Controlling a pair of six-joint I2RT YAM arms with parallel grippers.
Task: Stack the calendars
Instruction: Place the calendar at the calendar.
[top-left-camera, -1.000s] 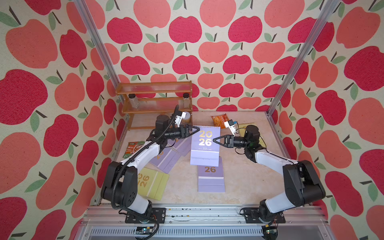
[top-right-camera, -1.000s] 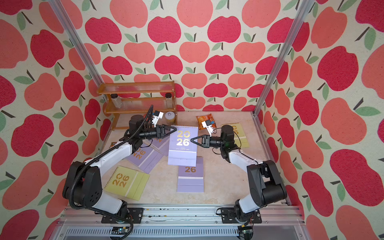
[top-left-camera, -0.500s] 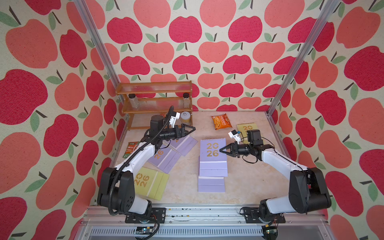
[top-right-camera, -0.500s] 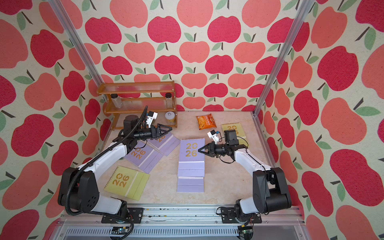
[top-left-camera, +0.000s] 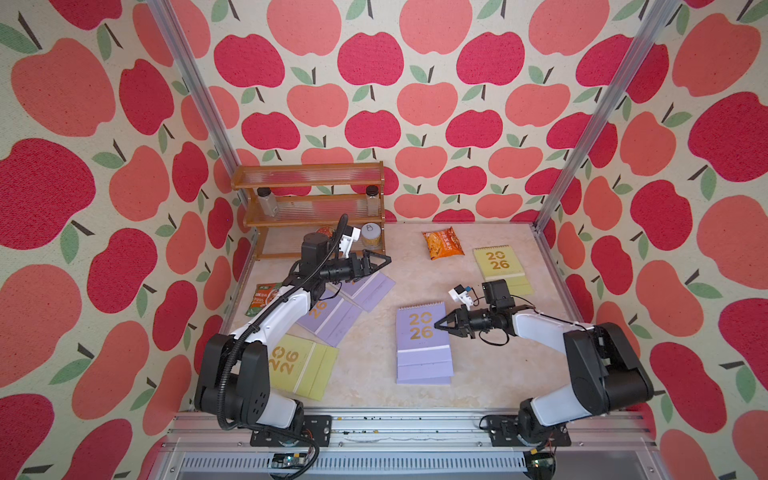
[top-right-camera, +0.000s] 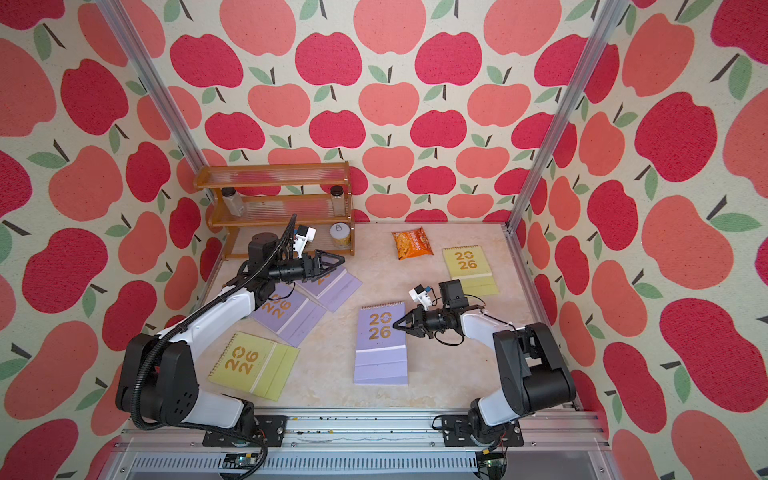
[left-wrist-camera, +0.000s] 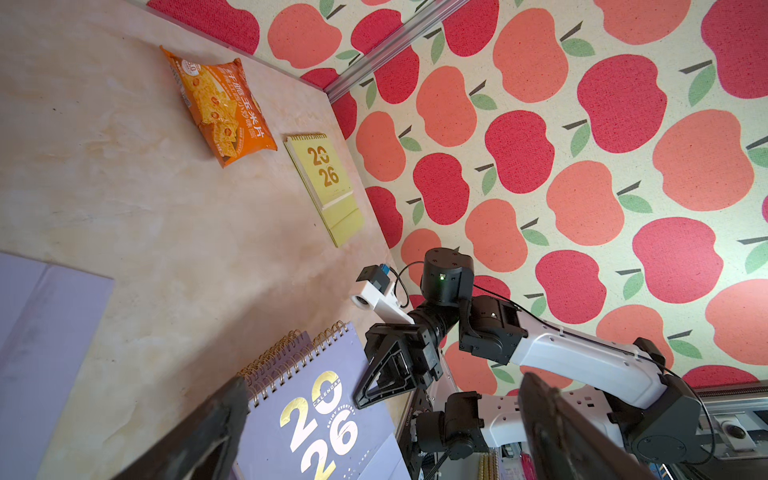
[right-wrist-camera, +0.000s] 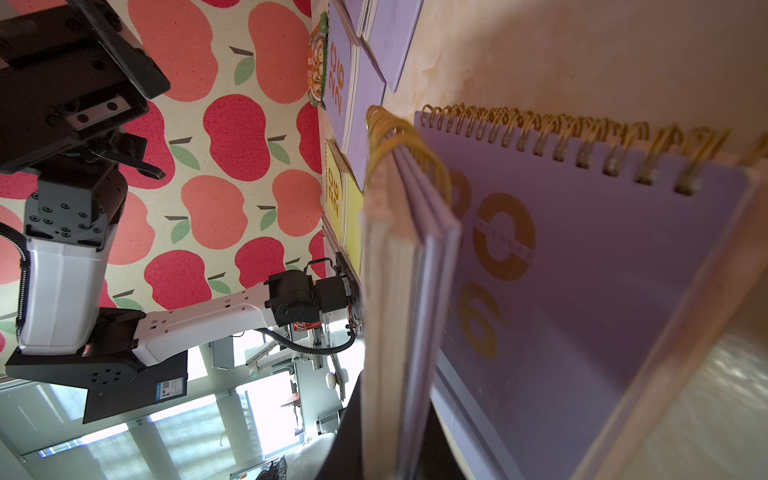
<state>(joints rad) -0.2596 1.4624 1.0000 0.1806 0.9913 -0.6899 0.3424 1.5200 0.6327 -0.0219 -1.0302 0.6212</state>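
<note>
Next, my right gripper moves down toward the lower calendar's cover (right-wrist-camera: 576, 280) and releases, because a gap still shows between the held calendar and the lavender one beneath.
A lavender calendar (top-left-camera: 420, 332) (top-right-camera: 380, 328) lies over a second lavender one (top-left-camera: 424, 368) at mid table. My right gripper (top-left-camera: 439, 324) (top-right-camera: 397, 325) (right-wrist-camera: 399, 440) is shut on its right edge; that edge runs between the jaws in the right wrist view. My left gripper (top-left-camera: 380, 266) (top-right-camera: 337, 265) (left-wrist-camera: 382, 449) hangs open and empty at the back left. It is above two more lavender calendars (top-left-camera: 368, 286) (top-left-camera: 330, 313). One yellow-green calendar (top-left-camera: 301, 365) lies front left, another (top-left-camera: 498, 266) (left-wrist-camera: 328, 178) back right.
An orange snack packet (top-left-camera: 442, 244) (left-wrist-camera: 220, 104) lies at the back, a green one (top-left-camera: 264, 293) by the left wall. A wooden shelf (top-left-camera: 311, 203) with jars stands in the back left corner. Aluminium posts and apple-print walls close in the table (top-left-camera: 478, 374).
My left gripper let go of the lavender calendar, opened fully and drew back to the left. My right gripper brought the calendar down and forward onto the other lavender one.
</note>
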